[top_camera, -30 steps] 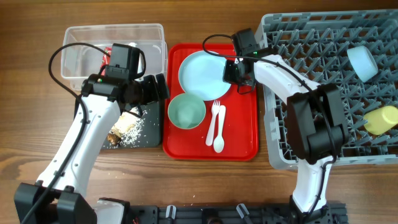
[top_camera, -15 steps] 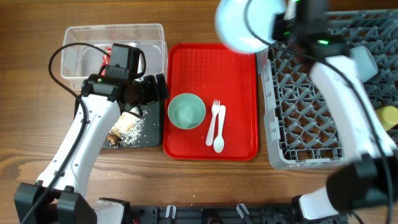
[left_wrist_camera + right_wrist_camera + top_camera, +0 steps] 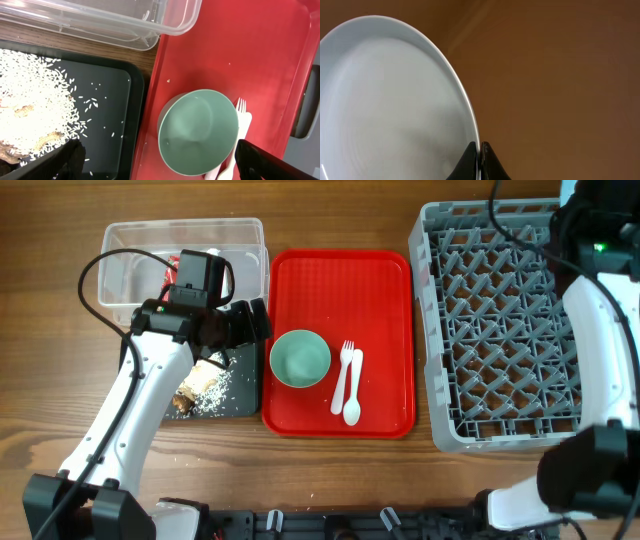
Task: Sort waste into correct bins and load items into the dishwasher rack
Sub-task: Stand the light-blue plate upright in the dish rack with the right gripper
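Note:
My right gripper will next go down until the raised plate stands among the far wires of the grey dishwasher rack below it, then release the plate's rim.
My right gripper [image 3: 480, 152] is shut on the rim of the light blue plate [image 3: 395, 100], held up in the air; the overhead view shows only that arm [image 3: 598, 240] above the grey dishwasher rack [image 3: 490, 330]. My left gripper [image 3: 160, 167] is open and empty, hovering over the pale green bowl [image 3: 197, 132] and the edge of the black tray [image 3: 110, 100]. The bowl [image 3: 300, 359] sits on the red tray beside the white fork and spoon [image 3: 348, 380]. Food scraps [image 3: 200, 385] lie in the black tray. A red wrapper [image 3: 168, 276] shows in the clear tub [image 3: 130, 240]. The blue bowl and yellow cup are hidden.
The large red tray [image 3: 340, 280] lies between the bins and the rack. The left arm [image 3: 150, 380] crosses the black tray and part of the tub. A black cable [image 3: 95, 290] loops over the tub. Wooden table [image 3: 50, 430] surrounds everything.
My right gripper lifted the plate off the red tray and swung it up and right, over the rack and out of the overhead view. The left arm has not moved.

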{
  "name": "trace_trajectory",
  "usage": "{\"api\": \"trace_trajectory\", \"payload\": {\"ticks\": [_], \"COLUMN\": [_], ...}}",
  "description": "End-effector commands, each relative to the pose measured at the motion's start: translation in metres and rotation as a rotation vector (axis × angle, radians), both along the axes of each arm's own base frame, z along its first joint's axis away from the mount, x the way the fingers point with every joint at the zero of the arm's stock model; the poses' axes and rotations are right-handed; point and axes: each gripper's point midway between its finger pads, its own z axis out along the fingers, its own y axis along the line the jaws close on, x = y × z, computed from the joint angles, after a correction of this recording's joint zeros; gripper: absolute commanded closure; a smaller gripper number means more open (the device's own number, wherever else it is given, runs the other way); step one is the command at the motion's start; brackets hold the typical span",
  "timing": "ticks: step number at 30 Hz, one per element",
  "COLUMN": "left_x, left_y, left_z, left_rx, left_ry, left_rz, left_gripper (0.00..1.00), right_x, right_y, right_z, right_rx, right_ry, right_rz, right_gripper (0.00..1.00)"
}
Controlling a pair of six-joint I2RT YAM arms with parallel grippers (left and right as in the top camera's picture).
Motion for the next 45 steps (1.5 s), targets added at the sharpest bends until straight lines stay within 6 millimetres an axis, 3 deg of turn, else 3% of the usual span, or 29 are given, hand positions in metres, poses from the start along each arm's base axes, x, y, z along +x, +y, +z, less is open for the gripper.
{"api": "trace_trajectory", "payload": {"ticks": [1, 9, 15, 17, 19, 21, 23, 25, 27, 30, 33, 38, 41, 45], "left_x": [0.001, 0.001, 0.001, 0.001, 0.001, 0.001, 0.001, 0.001, -0.001, -0.006, -0.014, -0.023, -0.026, -0.027], "left_y": [0.003, 0.003, 0.003, 0.003, 0.003, 0.003, 0.003, 0.003, 0.005, 0.029, 0.041, 0.071, 0.086, 0.088], "left_z": [0.006, 0.006, 0.006, 0.006, 0.006, 0.006, 0.006, 0.006, 0.005, -0.001, -0.004, -0.009, -0.010, -0.010], "left_rx": [0.002, 0.002, 0.002, 0.002, 0.002, 0.002, 0.002, 0.003, 0.013, 0.069, 0.072, 0.081, 0.081, 0.082], "left_ry": [-0.018, -0.017, -0.019, -0.018, -0.018, -0.018, -0.017, -0.016, -0.009, 0.038, 0.084, 0.141, 0.158, 0.161], "left_rz": [0.014, 0.015, 0.015, 0.015, 0.015, 0.015, 0.015, 0.014, 0.020, 0.208, 0.269, 0.356, 0.401, 0.407], "left_gripper": [0.03, 0.03, 0.03, 0.03, 0.03, 0.03, 0.03, 0.03, 0.05, 0.04, 0.02, 0.00, 0.00, 0.00], "right_x": [0.007, 0.030, 0.032, 0.025, 0.021, 0.021, 0.021, 0.018, 0.014, -0.002, -0.021, -0.060, -0.096, -0.131], "right_y": [-0.016, -0.019, 0.006, 0.015, 0.023, 0.031, 0.043, 0.067, 0.110, 0.194, 0.249, 0.324, 0.372, 0.412], "right_z": [-0.032, -0.104, -0.154, -0.170, -0.175, -0.165, -0.143, -0.120, -0.108, -0.106, -0.119, -0.167, -0.211, -0.256], "right_rx": [-0.033, 0.009, 0.194, 0.247, 0.307, 0.354, 0.389, 0.451, 0.584, 0.941, 1.162, 1.269, 1.319, 1.325], "right_ry": [0.113, 0.227, 0.261, 0.322, 0.334, 0.300, 0.251, 0.220, 0.206, 0.206, 0.290, 0.532, 0.709, 0.886], "right_rz": [-0.056, -0.060, 0.003, 0.023, 0.055, 0.095, 0.165, 0.283, 0.461, 0.705, 0.792, 0.800, 0.766, 0.727], "right_gripper": [0.96, 0.96, 0.96, 0.78, 0.71, 0.49, 0.35, 0.27, 0.26, 0.26, 0.26, 0.27, 0.29, 0.31]}}
